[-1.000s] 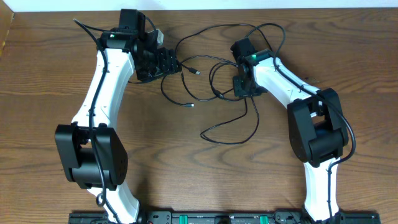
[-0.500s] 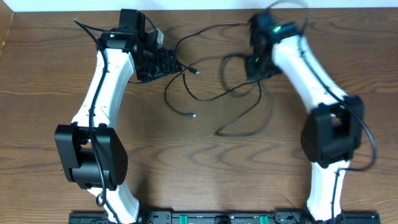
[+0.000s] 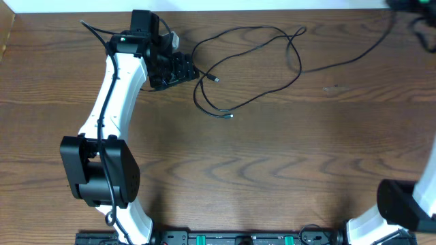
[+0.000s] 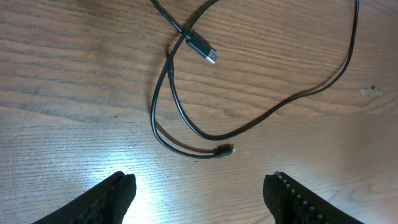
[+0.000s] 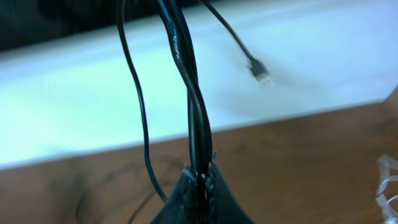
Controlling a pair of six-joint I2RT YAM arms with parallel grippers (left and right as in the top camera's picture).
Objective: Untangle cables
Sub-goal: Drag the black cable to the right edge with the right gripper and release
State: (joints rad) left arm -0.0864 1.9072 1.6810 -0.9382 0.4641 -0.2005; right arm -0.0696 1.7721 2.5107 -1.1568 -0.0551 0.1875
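Observation:
My right gripper turns and swings back and down toward the white cord (image 5: 386, 185) next, away from the black loops, as one piece of cable still runs to them.
Thin black cables (image 3: 298, 58) lie looped across the far middle of the table, and one strand (image 3: 354, 58) runs to the far right corner. Two plug ends lie free: a USB plug (image 3: 216, 79) and a small plug (image 3: 230, 116). My left gripper (image 3: 182, 69) is open and empty just left of the loops. In the left wrist view the USB plug (image 4: 202, 46) and small plug (image 4: 225, 150) lie ahead of the open fingers (image 4: 202, 190). My right gripper (image 5: 200, 173) is shut on a bundle of black cables (image 5: 189, 81), held high over the table's far right part. A plug end (image 5: 260, 70) dangles there.
The white wall strip (image 3: 225, 5) borders the table's far edge. The right arm's base (image 3: 402, 207) stands at the front right and a dark part of it shows at the top right corner (image 3: 409, 5). A black rail (image 3: 225, 238) runs along the front edge.
My right arm swung up and right, out of the overhead view, carrying cables with it. The tangle in the middle has pulled apart into a long strand and open loops. The left arm stayed still.

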